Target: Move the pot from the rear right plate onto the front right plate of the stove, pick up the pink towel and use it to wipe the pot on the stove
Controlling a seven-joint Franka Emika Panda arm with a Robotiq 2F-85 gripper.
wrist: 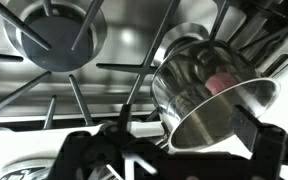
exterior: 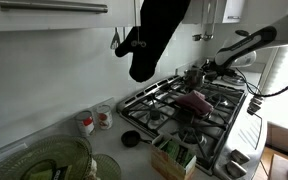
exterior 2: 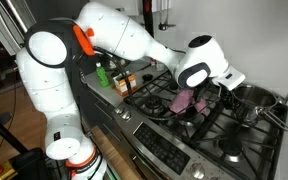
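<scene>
The steel pot's near rim [wrist: 181, 138] still lies below and outward of my gripper's open fingers. My gripper needs to move down and outward next until its fingers straddle that rim, then close.
A small steel pot [wrist: 209, 95] stands on the stove's grate; it also shows in both exterior views [exterior: 194, 74] [exterior 2: 254, 102]. The pink towel [exterior: 194, 100] lies crumpled on the grate in the middle of the stove [exterior 2: 183, 100]; only its pink reflection shows on the pot's wall in the wrist view. My gripper [wrist: 187, 132] is right at the pot, its two dark fingers spread wide with the pot's near wall and rim between them. It looks open; I cannot tell whether a finger touches the pot. The gripper also shows in both exterior views [exterior: 210, 67] [exterior 2: 221, 88].
A black oven mitt [exterior: 154, 35] hangs above the stove's back. A bottle and cans [exterior: 94, 120] stand on the counter beside the stove. An orange and white box [exterior: 172, 152] and a small black pan [exterior: 131, 138] sit near the stove's corner. A bare burner [wrist: 54, 35] lies beside the pot.
</scene>
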